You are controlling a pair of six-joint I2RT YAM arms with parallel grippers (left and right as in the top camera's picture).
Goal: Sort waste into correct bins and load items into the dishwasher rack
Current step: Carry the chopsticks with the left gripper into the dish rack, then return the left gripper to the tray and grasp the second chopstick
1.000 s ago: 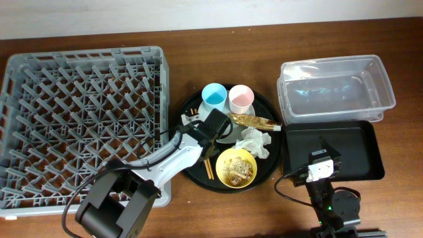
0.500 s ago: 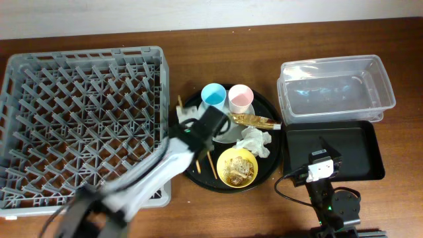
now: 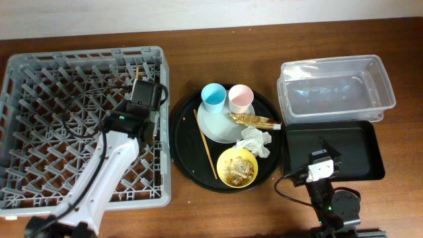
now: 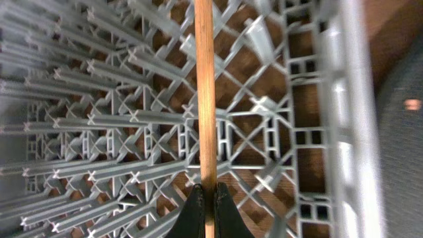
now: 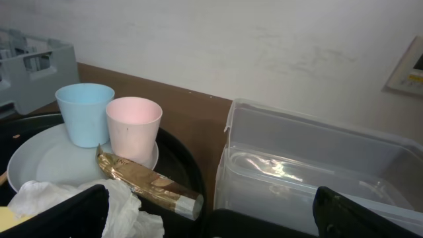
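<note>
My left gripper moves down toward the rack's lattice wires straight below it next and releases the chopstick, since it already runs along the rack's side.
My left gripper (image 3: 139, 80) is shut on one wooden chopstick (image 4: 205, 92) and holds it over the right side of the grey dishwasher rack (image 3: 59, 119). The other chopstick (image 3: 206, 144) lies on the round black tray (image 3: 185, 155). That tray also holds the light-blue cup (image 3: 213, 96), pink cup (image 3: 240, 98), plate (image 3: 221, 127), gold wrapper (image 3: 254, 120), white napkin (image 3: 255, 141) and the yellow bowl (image 3: 236, 166) with food scraps. My right gripper (image 5: 211, 221) is open and empty over the shallow black tray (image 3: 360, 142), in front of the clear tub (image 3: 336, 89).
The rack fills the left of the table, and its lattice pegs (image 4: 119, 132) lie right under the held chopstick. In the right wrist view the wrapper (image 5: 149, 182) and napkin (image 5: 46, 201) lie just left of the tub wall (image 5: 317, 172).
My left arm has swung from the round black tray to over the rack, carrying one chopstick. The other chopstick stays on the tray. The right arm has not moved.
</note>
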